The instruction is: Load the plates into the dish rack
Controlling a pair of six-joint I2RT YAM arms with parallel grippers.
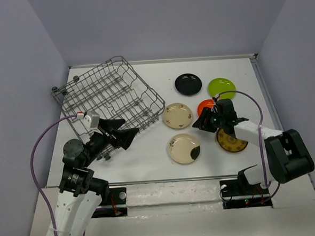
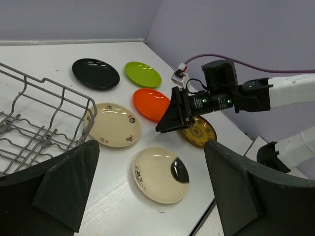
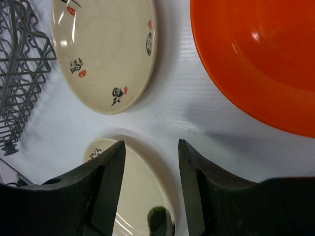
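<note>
The table between the cream plate and the orange plate is bare and leaves room for a finger, so I need to move my right gripper outward and down next, onto the cream plate's rim that faces the orange plate.
The grey wire dish rack [image 1: 111, 97] stands tilted at the far left and holds no plates. Six plates lie flat on the table: black [image 1: 188, 84], lime green [image 1: 221, 85], orange [image 1: 204, 105], cream [image 1: 177, 115], cream with a dark blotch [image 1: 184, 148], and yellow-brown patterned [image 1: 231, 141]. My right gripper [image 1: 196, 125] is open and empty, low between the orange plate [image 3: 256, 59] and the blotched cream plate [image 3: 142, 201], its tips [image 3: 151, 143] over bare table beyond that plate's far rim. My left gripper [image 1: 127, 135] is open and empty by the rack's near right corner [image 2: 39, 123].
White table with walls on three sides. The right arm's body covers part of the orange and patterned plates [image 2: 199, 132]. In the left wrist view the black [image 2: 96, 73], lime [image 2: 142, 74] and cream [image 2: 115, 124] plates lie beyond the rack.
</note>
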